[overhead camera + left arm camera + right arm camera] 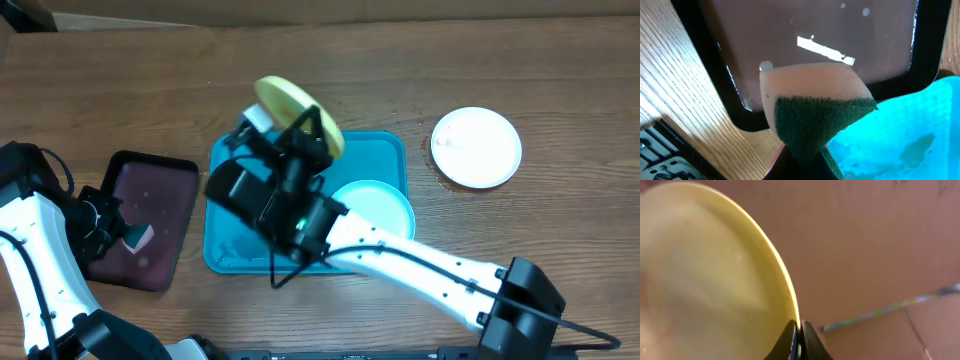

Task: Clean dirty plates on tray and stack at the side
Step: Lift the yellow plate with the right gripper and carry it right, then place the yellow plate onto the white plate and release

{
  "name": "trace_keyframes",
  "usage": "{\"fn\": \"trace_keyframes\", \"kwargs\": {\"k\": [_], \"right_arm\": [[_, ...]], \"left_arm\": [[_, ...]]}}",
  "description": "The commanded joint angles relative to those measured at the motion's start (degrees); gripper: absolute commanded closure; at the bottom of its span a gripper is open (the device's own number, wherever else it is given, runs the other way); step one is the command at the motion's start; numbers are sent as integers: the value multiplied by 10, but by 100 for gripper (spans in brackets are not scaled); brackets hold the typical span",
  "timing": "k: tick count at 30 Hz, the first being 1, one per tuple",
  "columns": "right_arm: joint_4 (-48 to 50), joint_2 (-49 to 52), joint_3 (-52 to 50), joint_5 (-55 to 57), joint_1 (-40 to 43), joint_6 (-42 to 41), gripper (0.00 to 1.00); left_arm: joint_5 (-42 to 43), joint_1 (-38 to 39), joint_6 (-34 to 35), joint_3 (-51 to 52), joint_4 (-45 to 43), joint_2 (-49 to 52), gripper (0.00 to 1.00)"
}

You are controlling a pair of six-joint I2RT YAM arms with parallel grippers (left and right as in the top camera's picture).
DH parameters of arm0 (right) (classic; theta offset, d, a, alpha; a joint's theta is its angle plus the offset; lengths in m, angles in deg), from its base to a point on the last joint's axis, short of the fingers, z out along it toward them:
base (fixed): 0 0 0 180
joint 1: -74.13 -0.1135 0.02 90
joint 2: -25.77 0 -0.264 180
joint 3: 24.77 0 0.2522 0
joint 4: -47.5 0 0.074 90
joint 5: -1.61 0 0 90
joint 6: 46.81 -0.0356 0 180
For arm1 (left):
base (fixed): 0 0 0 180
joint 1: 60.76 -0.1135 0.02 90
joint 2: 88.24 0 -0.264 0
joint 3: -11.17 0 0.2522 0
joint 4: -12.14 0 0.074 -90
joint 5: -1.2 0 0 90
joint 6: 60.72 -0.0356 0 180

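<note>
I will next swing my right gripper past the turquoise tray, level the tilted plate and lower it onto the white plate (476, 148), which lies aside on the table.
My right gripper (318, 128) is shut on the rim of the yellow-green plate (295, 108) and holds it tilted above the far edge of the turquoise tray (385, 150); the right wrist view shows the plate (710, 270) on edge between my fingers (800, 330). The white plate with the pale teal rim (380, 205) lies in the tray. The white plate (477, 147) lies on the table to the right of the tray. My left gripper (128, 235) is shut on a sponge (815, 105), pale with a green scouring side, over the maroon tray (815, 30).
The dark maroon black-rimmed tray (140, 215) lies left of the turquoise tray (900, 140), almost touching it. My right arm (420, 265) crosses the turquoise tray's front right corner. A cardboard wall fills the right wrist view behind the plate.
</note>
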Motion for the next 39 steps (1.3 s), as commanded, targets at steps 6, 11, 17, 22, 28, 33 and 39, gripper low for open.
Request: {"fn": "trace_keyframes", "kwargs": {"k": [6,11,17,22,28,33,39], "right_arm": [[-198,-24,12,-409,151,-458,96],[-226,-34,12,-581,291,-539,96],[-263,-34,12,-721,471,-539,96],[-308,-34,10,-721,612,-536,96],[-325,-34,-17,-719,711,-534,96],[-296,-33,-56,-719,735,-519,96],[-264,-33,-108,-726,730,-520,39]], "left_arm": [[4,-1,-20,4,-2,2,96],[4,-1,-20,4,-5,2,96],[4,-1,-20,4,-11,2,96],[4,-1,-19,11,-19,2,96],[6,-1,-19,28,-44,3,96],[11,-1,-19,41,-57,4,96],[11,-1,-19,44,-61,4,96]]}}
